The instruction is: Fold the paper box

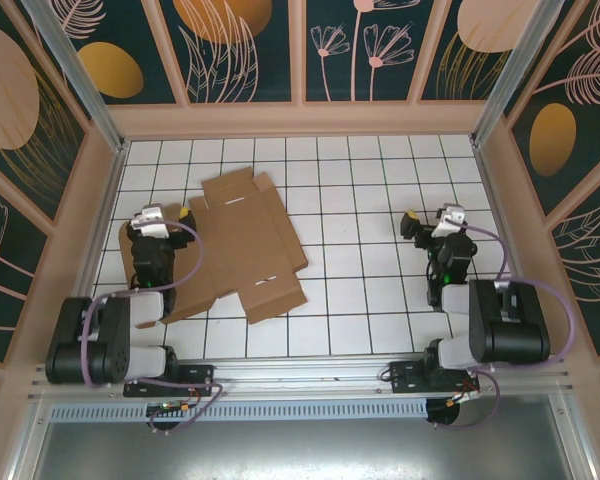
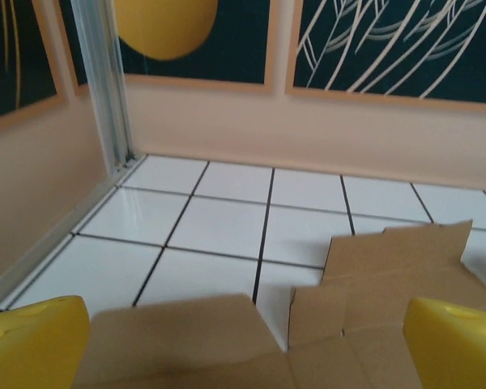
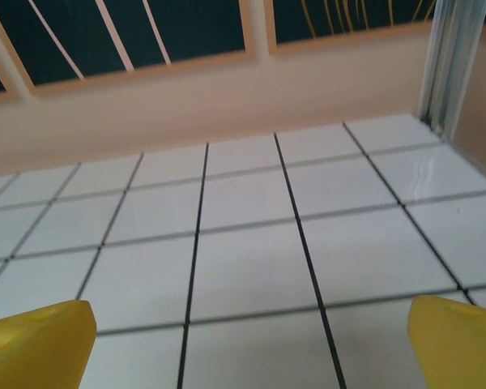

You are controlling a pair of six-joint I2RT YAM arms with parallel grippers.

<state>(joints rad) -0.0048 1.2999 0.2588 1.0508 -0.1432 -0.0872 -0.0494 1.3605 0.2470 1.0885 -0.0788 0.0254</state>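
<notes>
Next, my right gripper moves across the bare tiles and down onto the box's thin cardboard edge (image 1: 290,225), since that edge lies below my right gripper, beyond those tiles.
The paper box (image 1: 245,250) lies flat and unfolded on the left-centre of the white tiled table (image 1: 380,180), a brown die-cut sheet with flaps and small slots. My left gripper (image 1: 163,213) hovers over its left part, open; in the left wrist view the yellow fingertips (image 2: 32,344) stand wide apart with the paper box flaps (image 2: 389,275) below and between them, nothing held. My right gripper (image 1: 435,218) is at the right, well away from the box, open above bare tiles. The right wrist view has its yellow fingertips (image 3: 462,340) wide apart.
Peach walls with dark floral panels (image 1: 300,50) enclose the table on three sides. An aluminium post (image 2: 105,89) stands in the far left corner, another post (image 3: 449,57) in the far right corner. White tiles (image 1: 370,270) lie between the box and the right arm.
</notes>
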